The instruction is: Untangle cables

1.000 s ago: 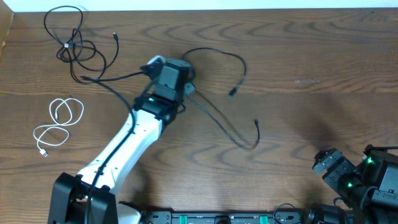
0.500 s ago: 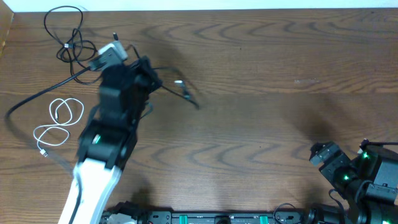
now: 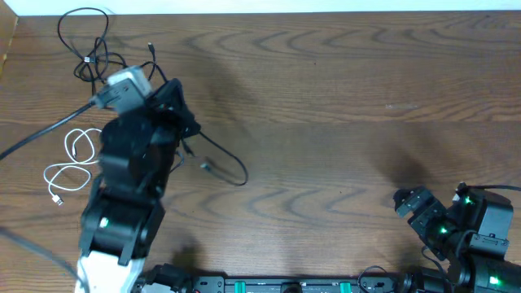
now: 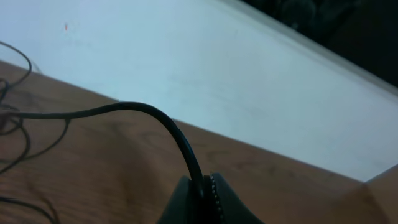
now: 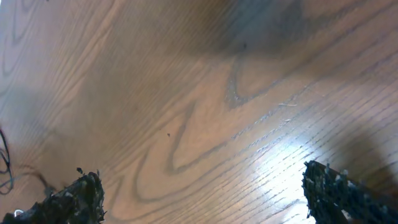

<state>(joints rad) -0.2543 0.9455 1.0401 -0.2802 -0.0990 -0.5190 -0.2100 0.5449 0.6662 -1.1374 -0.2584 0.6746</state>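
Observation:
I next need to move my left gripper outward and down, tilting down, onto the bare wood beside the bundled black cable, as that open spot is below and outward of it.
My left gripper (image 4: pixel 202 193) is shut on a thin black cable (image 4: pixel 168 127) that arcs up out of the jaws. In the overhead view the left arm (image 3: pixel 134 163) is over the left part of the table and the held black cable (image 3: pixel 224 167) trails to its right, ending in a small plug. A second black cable (image 3: pixel 89 49) lies bundled at the far left corner. A white cable (image 3: pixel 73 163) lies coiled at the left edge. My right gripper (image 5: pixel 202 193) is open and empty over bare wood, at the front right in the overhead view (image 3: pixel 411 203).
The wooden table (image 3: pixel 358 106) ends in a white strip along its far edge (image 4: pixel 186 62). A thicker black arm cable (image 3: pixel 41 134) runs off the left side.
The left arm has swung left and up with the black cable, dragging it from the table's middle to the left. The right gripper shifted slightly left.

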